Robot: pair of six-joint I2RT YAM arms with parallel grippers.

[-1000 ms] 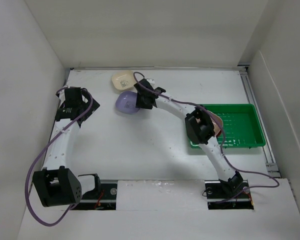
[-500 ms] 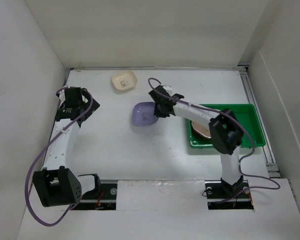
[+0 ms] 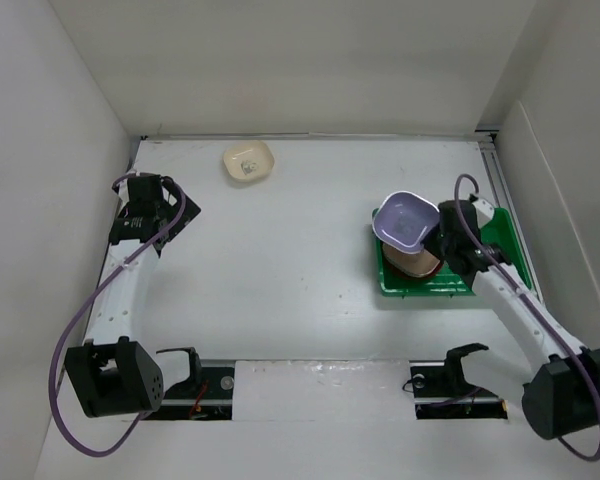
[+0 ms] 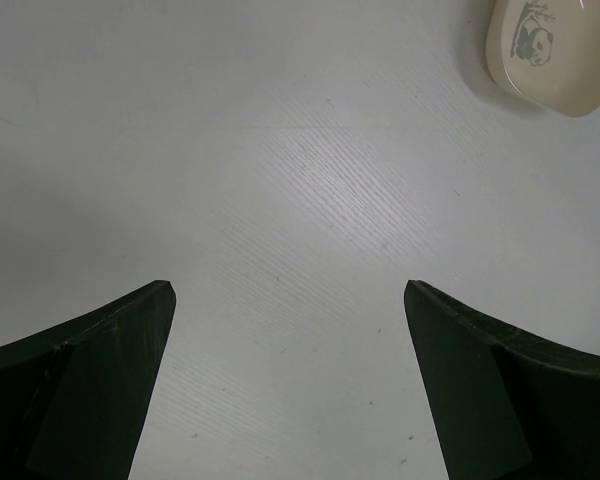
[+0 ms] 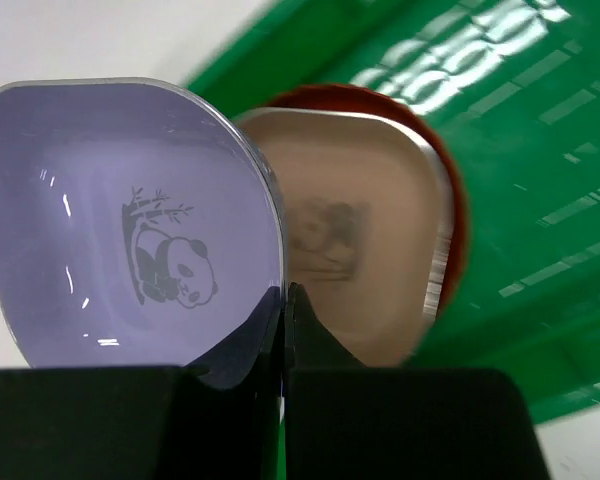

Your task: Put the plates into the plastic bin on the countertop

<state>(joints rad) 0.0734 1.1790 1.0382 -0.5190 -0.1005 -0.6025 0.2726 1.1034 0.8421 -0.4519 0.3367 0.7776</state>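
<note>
My left gripper needs to move outward and to the right in the top view, down onto the cream plate's near rim (image 3: 229, 174), because that plate is outside the bin (image 3: 417, 285).
My right gripper (image 3: 433, 237) (image 5: 288, 296) is shut on the rim of a lavender plate (image 3: 405, 220) (image 5: 130, 215) with a panda print. It holds the plate above the left end of the green plastic bin (image 3: 417, 285) (image 5: 540, 150). Below it in the bin, a tan-pink plate (image 3: 408, 262) (image 5: 365, 235) lies on a red-orange plate (image 5: 458, 215). A cream plate (image 3: 248, 162) (image 4: 550, 50) sits on the white countertop (image 3: 300, 260) at the back. My left gripper (image 3: 155, 215) (image 4: 288, 290) stands open over bare countertop at the left, holding nothing.
White walls (image 3: 70, 150) close in the countertop on the left, back and right. The right arm (image 3: 520, 315) crosses the near right corner of the bin. A rail (image 3: 505, 190) runs along the right edge of the countertop.
The right arm has swung right, carrying the lavender plate from the middle of the countertop to above the bin's left end. The left arm has not moved.
</note>
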